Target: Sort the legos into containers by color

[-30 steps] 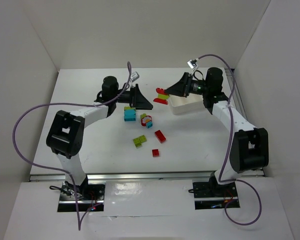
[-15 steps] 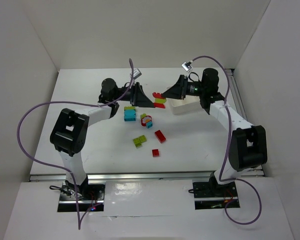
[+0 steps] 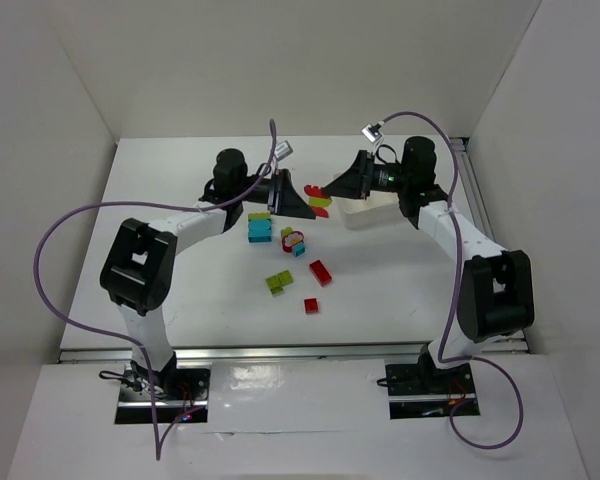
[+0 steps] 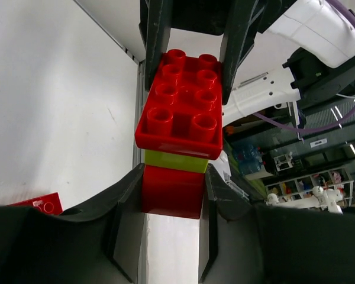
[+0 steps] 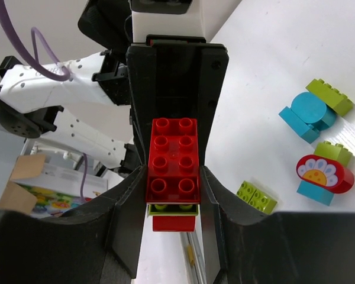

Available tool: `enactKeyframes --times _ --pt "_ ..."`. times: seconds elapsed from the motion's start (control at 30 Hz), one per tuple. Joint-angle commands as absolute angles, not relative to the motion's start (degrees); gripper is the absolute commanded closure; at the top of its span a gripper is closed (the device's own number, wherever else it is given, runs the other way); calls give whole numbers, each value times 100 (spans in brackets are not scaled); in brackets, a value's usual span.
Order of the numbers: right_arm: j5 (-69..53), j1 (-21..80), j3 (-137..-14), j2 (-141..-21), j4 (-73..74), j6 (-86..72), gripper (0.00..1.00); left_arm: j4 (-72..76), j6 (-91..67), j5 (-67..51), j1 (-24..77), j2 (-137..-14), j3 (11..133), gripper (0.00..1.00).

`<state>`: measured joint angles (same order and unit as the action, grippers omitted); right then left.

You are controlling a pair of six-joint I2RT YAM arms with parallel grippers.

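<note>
Next, my left gripper brings the lower red brick toward the white container tray and down into its closest end [image 3: 360, 214], then releases it, once the brick is separated from the lime one.
A small stack of legos, red over lime over red [image 3: 319, 200], hangs in the air between my two grippers, just left of the white container tray [image 3: 372, 213]. My right gripper [image 5: 173, 177] is shut on the wide red top brick [image 5: 173, 157]. The lime brick [image 5: 173, 208] and the lower red brick [image 5: 173, 223] show beneath it. My left gripper [image 4: 173, 180] is shut on the lower red brick [image 4: 173, 192] from the opposite side, under the lime layer [image 4: 176, 161] and the studded red top brick [image 4: 180, 103]. In the top view the left gripper [image 3: 300, 203] and right gripper [image 3: 332, 189] nearly meet.
Loose legos lie on the table below the grippers: a cyan and lime cluster [image 3: 259, 229], a red flower piece on cyan [image 3: 295, 241], a lime brick [image 3: 279, 282], a long red brick [image 3: 321, 272] and a small red one [image 3: 311, 305]. White walls enclose the table.
My left gripper has moved right up to the stack and closed on its lower red brick. The right gripper brought the stack slightly left and now holds still.
</note>
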<state>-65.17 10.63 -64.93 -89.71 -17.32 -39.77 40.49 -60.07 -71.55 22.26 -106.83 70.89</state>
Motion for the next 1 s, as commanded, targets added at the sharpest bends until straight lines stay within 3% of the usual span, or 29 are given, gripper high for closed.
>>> enactKeyframes --times 0.0,0.27,0.53,0.67,0.77,0.97 --pt "-6294 1125 -6724 -8948 -1802 -3920 82 4105 -5897 -7216 2224 -10477 7295 100" --pt "-5433 572 -6899 -8588 -1529 -3841 82 2130 -4422 -7049 2224 -10196 7295 100" --pt "-4880 501 -7329 -8780 -591 -3429 82 1830 -4281 -6926 1978 -10195 7145 100" --pt "-2926 623 -7734 -8833 1438 -2437 82 40 -3142 -6042 1872 -10082 7968 100" --pt "-1694 607 -7445 -8518 1679 -2574 82 -1155 -2743 -5179 1924 -10081 8594 100" --pt "42 431 -6979 -7498 1871 -2804 82 -1783 -2899 -3983 2478 -11283 10509 100"
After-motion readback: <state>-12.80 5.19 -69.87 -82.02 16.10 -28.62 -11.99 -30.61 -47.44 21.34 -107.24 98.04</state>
